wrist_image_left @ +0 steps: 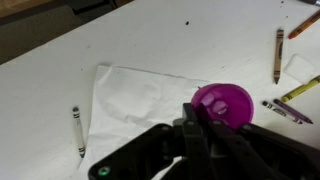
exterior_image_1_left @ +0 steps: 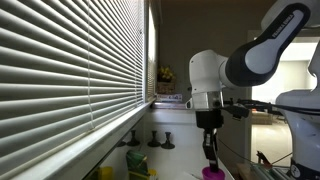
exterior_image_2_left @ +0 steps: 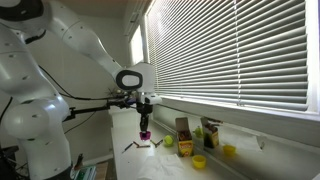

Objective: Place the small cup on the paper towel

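I need to move my gripper toward the yellow containers next, lower it to the table beside them and let go of the cup's rim, because the cup (exterior_image_1_left: 212, 173) hangs above the table.
The small cup (wrist_image_left: 224, 103) is bright magenta and round. It sits between my gripper's (wrist_image_left: 208, 118) fingers, which are shut on its rim. In the wrist view it is over the right edge of the white paper towel (wrist_image_left: 135, 95). In both exterior views the cup (exterior_image_1_left: 212, 173) (exterior_image_2_left: 145, 133) hangs at the gripper tips (exterior_image_1_left: 210, 160) (exterior_image_2_left: 145, 126), low over the table. The cup does not touch the towel.
Crayons lie on the white table: one left of the towel (wrist_image_left: 77, 130), several at the right (wrist_image_left: 279, 53). Yellow-green objects (exterior_image_2_left: 200, 160) and small containers stand by the window blinds (exterior_image_2_left: 240, 50). Black stands (exterior_image_1_left: 160, 140) sit on the table.
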Controlling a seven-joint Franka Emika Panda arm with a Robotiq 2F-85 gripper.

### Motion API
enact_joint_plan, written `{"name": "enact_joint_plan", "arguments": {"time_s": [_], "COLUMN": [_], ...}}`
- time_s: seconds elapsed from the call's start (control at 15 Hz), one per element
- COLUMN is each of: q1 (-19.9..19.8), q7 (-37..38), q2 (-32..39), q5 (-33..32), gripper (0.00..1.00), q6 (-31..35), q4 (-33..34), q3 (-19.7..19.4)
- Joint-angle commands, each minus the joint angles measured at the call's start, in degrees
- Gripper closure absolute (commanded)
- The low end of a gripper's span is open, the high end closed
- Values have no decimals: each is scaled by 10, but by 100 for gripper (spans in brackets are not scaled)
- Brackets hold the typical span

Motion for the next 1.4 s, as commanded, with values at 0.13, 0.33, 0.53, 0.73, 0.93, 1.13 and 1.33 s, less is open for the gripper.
{"name": "enact_joint_plan", "arguments": {"time_s": [0.13, 0.33, 0.53, 0.73, 0.93, 1.13, 1.33], "q1": [-63, -96, -120, -134, -142, -157, -165], "q7": [25, 56, 91, 117, 128, 145, 137], "q2": [0, 9, 22, 43, 64, 91, 119], "q5": [-57, -102, -139, -158, -166, -188, -187], "gripper": [99, 99, 99, 99, 99, 99, 99], "q6": [21, 29, 55, 87, 126, 154, 172], "q4": [0, 0, 0, 0, 1, 13, 27], "q3": [-2, 4, 6, 4, -3, -9, -29]}}
